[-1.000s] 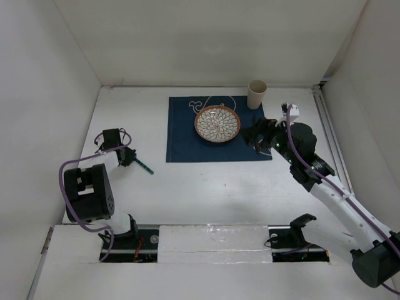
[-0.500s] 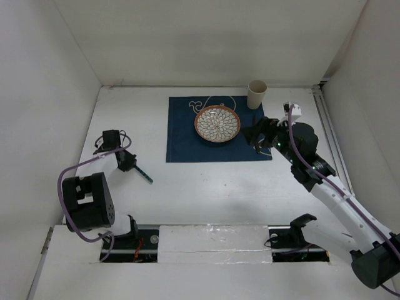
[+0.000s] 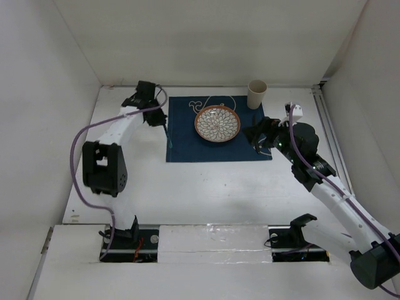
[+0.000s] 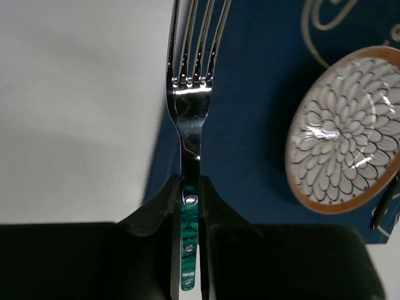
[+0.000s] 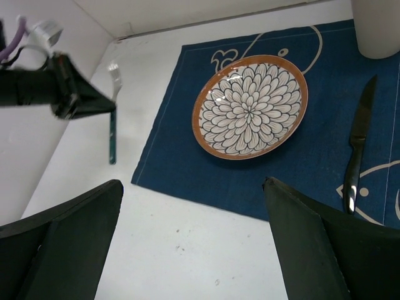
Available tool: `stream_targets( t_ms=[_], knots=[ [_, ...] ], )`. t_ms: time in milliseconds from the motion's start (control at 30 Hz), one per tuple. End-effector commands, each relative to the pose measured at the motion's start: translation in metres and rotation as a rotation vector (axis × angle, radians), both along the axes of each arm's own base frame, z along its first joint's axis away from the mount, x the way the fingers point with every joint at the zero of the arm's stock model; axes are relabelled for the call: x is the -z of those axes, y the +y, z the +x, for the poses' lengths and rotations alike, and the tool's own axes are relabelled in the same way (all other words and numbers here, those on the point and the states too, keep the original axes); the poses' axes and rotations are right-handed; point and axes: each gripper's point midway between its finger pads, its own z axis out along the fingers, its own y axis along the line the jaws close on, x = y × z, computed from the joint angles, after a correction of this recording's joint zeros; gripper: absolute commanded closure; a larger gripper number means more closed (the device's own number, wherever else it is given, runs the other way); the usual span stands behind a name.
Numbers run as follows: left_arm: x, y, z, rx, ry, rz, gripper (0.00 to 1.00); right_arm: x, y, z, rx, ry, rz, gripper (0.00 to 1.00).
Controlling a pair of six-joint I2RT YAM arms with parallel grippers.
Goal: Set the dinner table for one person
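Observation:
Next I need to bring my left gripper toward the plate [image 3: 217, 123] and down onto the bare mat strip [image 3: 181, 133] beside it, releasing the fork there because the knife lies opposite.
My left gripper [image 3: 160, 119] [image 4: 190, 186] is shut on a fork [image 4: 189, 112] with a green handle [image 5: 112, 140], its tines pointing away from the wrist. The fork [image 3: 168, 136] hangs along the left edge of the navy placemat [image 3: 187, 147] on the white dinner table [image 3: 206, 187]. A flower-patterned plate [image 3: 217, 123] [image 4: 344, 131] [image 5: 250, 106] sits in the mat's middle. A dark knife [image 5: 357, 150] lies on the mat right of the plate. My right gripper [image 3: 257, 135] [image 5: 193, 182] stands open and empty at the mat's right side.
A beige cup [image 3: 257, 94] [image 5: 378, 28] stands at the mat's back right corner. White walls close in the table at the back and both sides. A rail [image 3: 328, 131] runs along the right edge.
The left arm has swung from the near left of the table up to the mat's left edge, carrying the fork. The right arm has not moved.

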Motion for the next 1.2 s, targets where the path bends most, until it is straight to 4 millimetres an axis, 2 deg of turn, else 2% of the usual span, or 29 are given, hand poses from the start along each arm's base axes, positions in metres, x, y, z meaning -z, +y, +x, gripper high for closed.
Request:
stream_targets(
  t_ms=[0,33,67,100,133,233,500,800,1033,1133,1167],
  knots=[
    [-0.016,-0.045,0.023,0.247,0.006,0.059,1.00,-0.017,-0.001,0.001,-0.005,-0.060,0.033,0.00],
    [-0.009,-0.053,0.022,0.288,0.047,0.069,1.00,-0.014,0.000,0.002,-0.005,-0.052,0.029,0.00],
    [0.019,-0.064,0.025,0.325,0.112,0.087,1.00,-0.014,0.000,0.002,-0.005,-0.052,0.029,0.00],
    [0.023,-0.070,0.028,0.354,0.130,0.100,1.00,-0.014,-0.002,0.004,0.008,-0.057,0.019,0.00],
    [0.026,-0.073,0.039,0.366,0.140,0.109,1.00,-0.014,-0.007,0.006,0.026,-0.057,0.018,0.00],
    [0.030,-0.090,0.043,0.393,0.143,0.131,1.00,-0.009,-0.010,0.007,0.034,-0.053,0.006,0.00],
    [0.063,-0.092,0.039,0.373,0.181,0.110,1.00,-0.004,-0.016,0.010,0.046,-0.044,0.003,0.00],
    [0.070,-0.090,0.036,0.339,0.182,0.103,1.00,-0.001,-0.014,0.010,0.037,-0.035,0.001,0.00],
    [0.067,-0.081,0.046,0.307,0.162,0.084,1.00,0.002,-0.013,0.012,0.037,-0.025,-0.003,0.00],
    [0.064,-0.084,0.050,0.312,0.152,0.073,1.00,0.006,-0.011,0.013,0.028,-0.015,-0.006,0.00],
    [0.065,-0.079,0.049,0.303,0.163,0.074,1.00,0.006,-0.011,0.013,0.028,-0.015,-0.006,0.00]
  ],
)
